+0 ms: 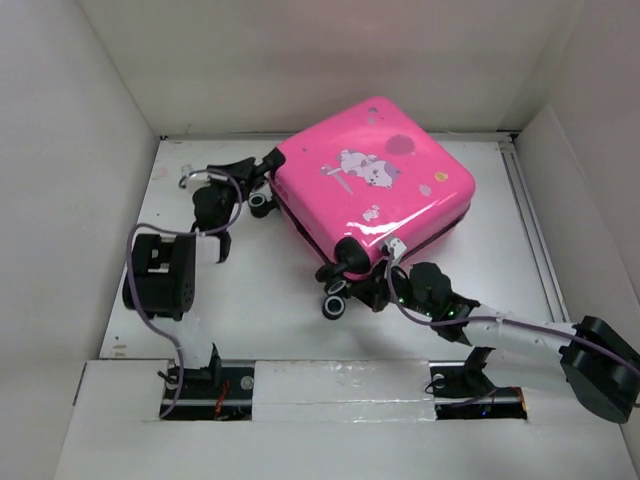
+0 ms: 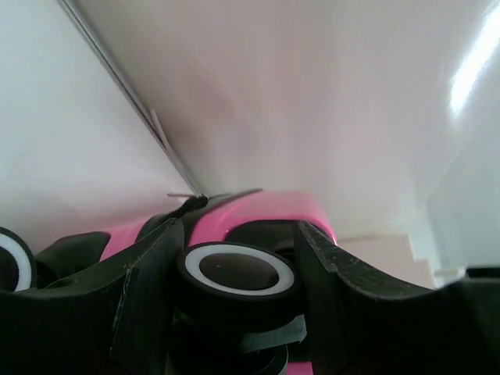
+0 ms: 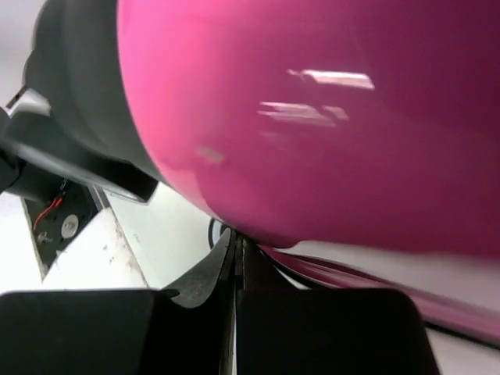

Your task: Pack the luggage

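Observation:
The luggage lies slanted, so next my left gripper needs to pull back and to the right in the top view, letting go of the luggage's black wheel by the luggage's front corner.
The hot-pink luggage [image 1: 375, 185] lies flat at the back middle of the table, its cartoon-printed lid facing up and lowered onto the base. My left gripper [image 1: 257, 188] is at its left corner. In the left wrist view the left gripper [image 2: 241, 231] has both fingers pressed against a black wheel with a white ring [image 2: 238, 269], below the pink shell [image 2: 258, 207]. My right gripper [image 1: 385, 272] is at the front corner, beside two more wheels [image 1: 335, 300]. In the right wrist view the right gripper [image 3: 237, 238] is pinched shut under the pink shell [image 3: 312, 117], with nothing between its fingers.
White walls enclose the table on the left, back and right. A metal rail [image 1: 527, 200] runs along the right side. A raised white strip [image 1: 340, 385] crosses the near edge between the arm bases. The left arm's purple cable [image 1: 150, 300] loops beside its elbow.

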